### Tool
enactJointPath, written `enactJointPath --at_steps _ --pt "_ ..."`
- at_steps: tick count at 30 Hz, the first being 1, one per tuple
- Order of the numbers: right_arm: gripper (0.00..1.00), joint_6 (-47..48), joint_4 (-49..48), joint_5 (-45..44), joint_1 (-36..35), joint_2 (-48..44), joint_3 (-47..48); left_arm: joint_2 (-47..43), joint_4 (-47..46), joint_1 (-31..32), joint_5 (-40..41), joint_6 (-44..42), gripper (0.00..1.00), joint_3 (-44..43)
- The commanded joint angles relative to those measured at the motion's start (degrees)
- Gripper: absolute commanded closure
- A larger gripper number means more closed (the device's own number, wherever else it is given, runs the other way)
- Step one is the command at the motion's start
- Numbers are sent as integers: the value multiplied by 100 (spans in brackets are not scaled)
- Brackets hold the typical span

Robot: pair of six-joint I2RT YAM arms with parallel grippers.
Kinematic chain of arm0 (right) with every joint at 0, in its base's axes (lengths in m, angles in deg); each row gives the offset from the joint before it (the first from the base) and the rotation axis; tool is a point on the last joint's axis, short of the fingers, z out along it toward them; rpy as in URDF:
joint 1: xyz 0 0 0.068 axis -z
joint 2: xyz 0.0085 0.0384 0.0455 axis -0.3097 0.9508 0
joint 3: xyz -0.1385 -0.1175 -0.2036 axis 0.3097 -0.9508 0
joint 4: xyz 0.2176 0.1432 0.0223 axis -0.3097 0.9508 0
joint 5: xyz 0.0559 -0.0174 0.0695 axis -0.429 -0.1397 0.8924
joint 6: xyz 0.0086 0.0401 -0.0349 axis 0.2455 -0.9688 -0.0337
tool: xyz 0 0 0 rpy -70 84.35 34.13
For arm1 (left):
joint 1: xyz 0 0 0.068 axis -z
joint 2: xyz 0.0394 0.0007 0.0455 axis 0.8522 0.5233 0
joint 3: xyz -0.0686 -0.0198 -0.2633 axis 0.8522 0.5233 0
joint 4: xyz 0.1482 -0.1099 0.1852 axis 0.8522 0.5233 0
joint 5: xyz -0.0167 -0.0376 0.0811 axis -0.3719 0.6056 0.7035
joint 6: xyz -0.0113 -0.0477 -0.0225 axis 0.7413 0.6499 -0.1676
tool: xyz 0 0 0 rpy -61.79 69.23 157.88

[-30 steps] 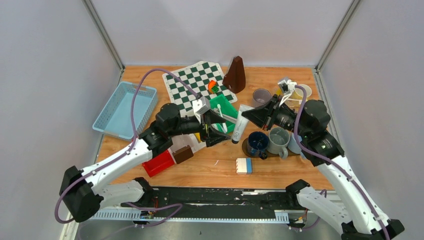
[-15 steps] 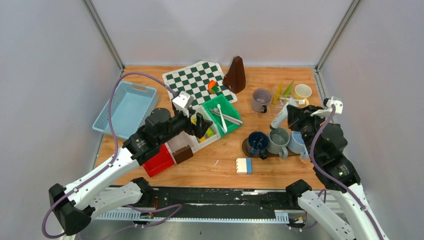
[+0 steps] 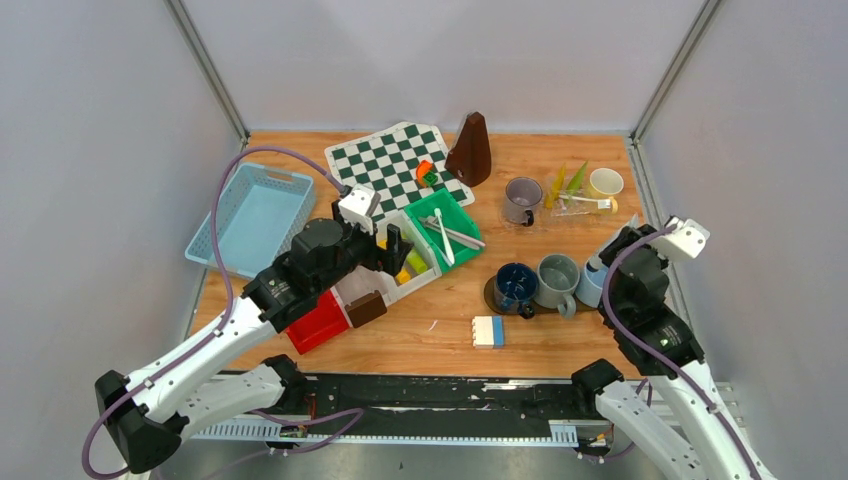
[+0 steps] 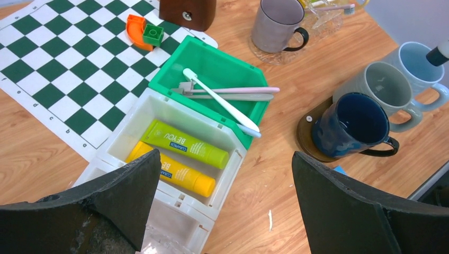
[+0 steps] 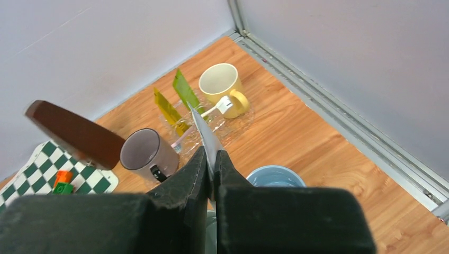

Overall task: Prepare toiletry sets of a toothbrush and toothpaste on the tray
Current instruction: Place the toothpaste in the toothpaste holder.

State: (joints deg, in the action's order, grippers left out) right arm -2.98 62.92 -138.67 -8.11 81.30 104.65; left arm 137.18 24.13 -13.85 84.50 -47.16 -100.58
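Observation:
I need to lower and turn my right gripper next and release the whitish tube [image 5: 205, 135] in the light blue mug's opening [image 5: 275, 178], because that opening is below the gripper.
My right gripper [image 5: 210, 153] is shut on the flat end of a whitish tube [image 5: 205, 135], which hangs just above the light blue mug [image 5: 275, 177]. In the top view that gripper [image 3: 606, 262] sits at the right, beside the light blue mug [image 3: 515, 285]. The clear tray [image 5: 241, 123] holds a grey mug [image 5: 145, 153], a pale yellow mug [image 5: 219, 83], upright yellow and green tubes and a toothbrush [image 5: 214, 109]. My left gripper [image 4: 225, 156] is open over the white bin with a green tube [image 4: 185, 144] and a yellow tube [image 4: 174, 170].
A green bin [image 4: 212, 63] holds a white toothbrush [image 4: 219, 101] and a pink-handled razor. A chessboard mat [image 3: 395, 160], a brown metronome [image 3: 470, 150], a blue basket [image 3: 250, 217], a red block [image 3: 318, 326] and a blue-white block [image 3: 489, 331] are on the table.
The left gripper, already open, moved away from the whitish tube and drew back over the bins. The right arm carried the tube rightward to above the light blue mug.

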Motion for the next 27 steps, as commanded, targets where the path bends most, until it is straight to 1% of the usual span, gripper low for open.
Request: enactJointPath --at_steps 1,8,13,17,21,24,25,27 --pt "100 -578 -108 -782 22 -122 -167 11 -96 5 68 88 0 -146" --pt "100 -1222 -88 -1186 178 -63 -494 5 -183 4 -29 167 0 -81" --pt "100 -1529 -64 -1089 498 62 -623 -23 -191 5 -36 186 0 -36" --pt "99 -2068 167 -644 904 196 -702 -11 -216 0 -53 203 0 -17" --pt "98 -2512 284 -5 1282 268 -844 9 -221 4 -98 207 0 -9" --pt "93 -2718 292 360 1561 267 -1003 6 -233 5 -102 199 0 8" --pt "89 -2753 299 435 1641 274 -1046 10 -231 5 -102 192 0 9" --pt "79 -2820 314 522 1746 281 -1122 11 -228 5 -102 188 0 11"
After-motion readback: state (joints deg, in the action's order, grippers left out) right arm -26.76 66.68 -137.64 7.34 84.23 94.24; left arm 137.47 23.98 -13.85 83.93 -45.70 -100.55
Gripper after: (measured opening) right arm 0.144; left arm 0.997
